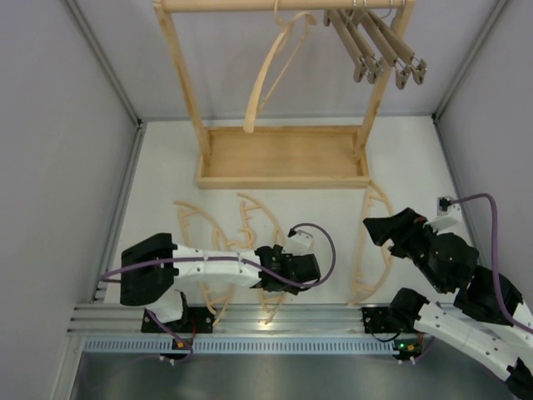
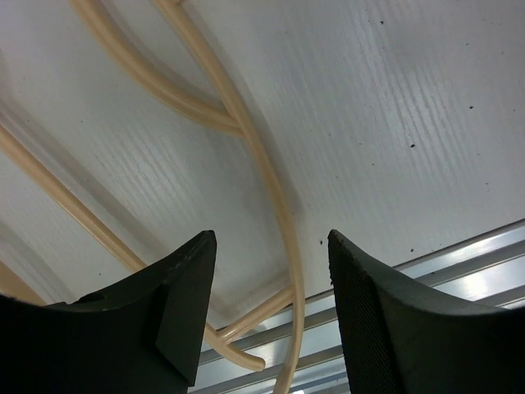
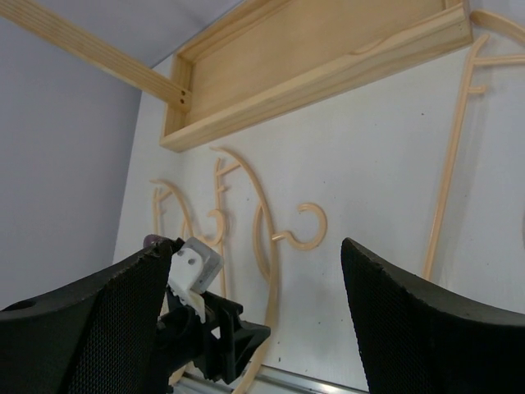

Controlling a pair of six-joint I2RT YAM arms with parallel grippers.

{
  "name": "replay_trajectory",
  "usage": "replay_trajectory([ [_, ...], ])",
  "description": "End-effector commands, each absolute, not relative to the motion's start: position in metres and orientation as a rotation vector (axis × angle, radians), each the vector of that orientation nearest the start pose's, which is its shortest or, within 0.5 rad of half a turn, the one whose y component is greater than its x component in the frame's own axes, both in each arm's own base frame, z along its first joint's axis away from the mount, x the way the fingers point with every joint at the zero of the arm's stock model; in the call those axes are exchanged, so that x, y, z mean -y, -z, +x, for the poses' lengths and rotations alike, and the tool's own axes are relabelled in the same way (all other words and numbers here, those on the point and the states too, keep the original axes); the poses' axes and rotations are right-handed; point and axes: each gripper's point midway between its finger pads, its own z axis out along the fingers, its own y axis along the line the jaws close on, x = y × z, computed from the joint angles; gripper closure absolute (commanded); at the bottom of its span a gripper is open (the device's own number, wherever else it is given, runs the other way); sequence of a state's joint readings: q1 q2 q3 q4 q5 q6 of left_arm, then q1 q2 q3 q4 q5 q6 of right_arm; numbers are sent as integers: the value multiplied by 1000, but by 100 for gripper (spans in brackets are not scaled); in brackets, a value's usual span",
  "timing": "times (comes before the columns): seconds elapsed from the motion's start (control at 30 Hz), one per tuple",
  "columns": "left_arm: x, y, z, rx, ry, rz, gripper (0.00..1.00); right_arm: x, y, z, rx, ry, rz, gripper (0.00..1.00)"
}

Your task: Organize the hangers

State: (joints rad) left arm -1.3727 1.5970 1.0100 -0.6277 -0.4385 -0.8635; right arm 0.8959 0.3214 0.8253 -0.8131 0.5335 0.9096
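My left gripper moves down and back toward the metal rail next, onto the near end of the middle hanger's arm (image 1: 277, 305) (image 2: 296, 300).
Three pale curved hangers lie on the white table: a left one (image 1: 193, 218), a middle one (image 1: 254, 218) and a right one (image 1: 376, 250). A fourth pale hanger (image 1: 275, 67) hangs on the rack's rod, beside several brown-grey clamp bars (image 1: 375, 46). My left gripper (image 1: 301, 268) is open, low over the middle hanger. In the left wrist view its jaws (image 2: 271, 238) straddle that hanger's thin curved arm (image 2: 275, 205) without closing on it. My right gripper (image 1: 376, 227) is open and empty (image 3: 258, 246) above the right hanger (image 3: 449, 164).
The pale wooden rack with its tray base (image 1: 283, 179) stands at the back, also seen in the right wrist view (image 3: 328, 78). A metal rail (image 1: 275, 321) runs along the near edge. Grey walls close both sides.
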Motion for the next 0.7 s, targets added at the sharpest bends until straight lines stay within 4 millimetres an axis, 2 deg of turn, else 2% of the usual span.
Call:
replay_trajectory([
  [0.0, 302, -45, 105, -2564, 127, 532, 39, -97, -270, 157, -1866, -747, 383, 19],
  [0.27, 301, -23, 80, -2602, 95, 637, 44, -99, -266, 157, -1878, -748, 385, 19],
  [0.4, 295, -10, 67, -2645, 104, 654, 53, -99, -262, 156, -1883, -745, 387, 19],
  [0.67, 289, 13, 55, -2700, 157, 652, 71, -98, -263, 155, -1878, -758, 390, 19],
])
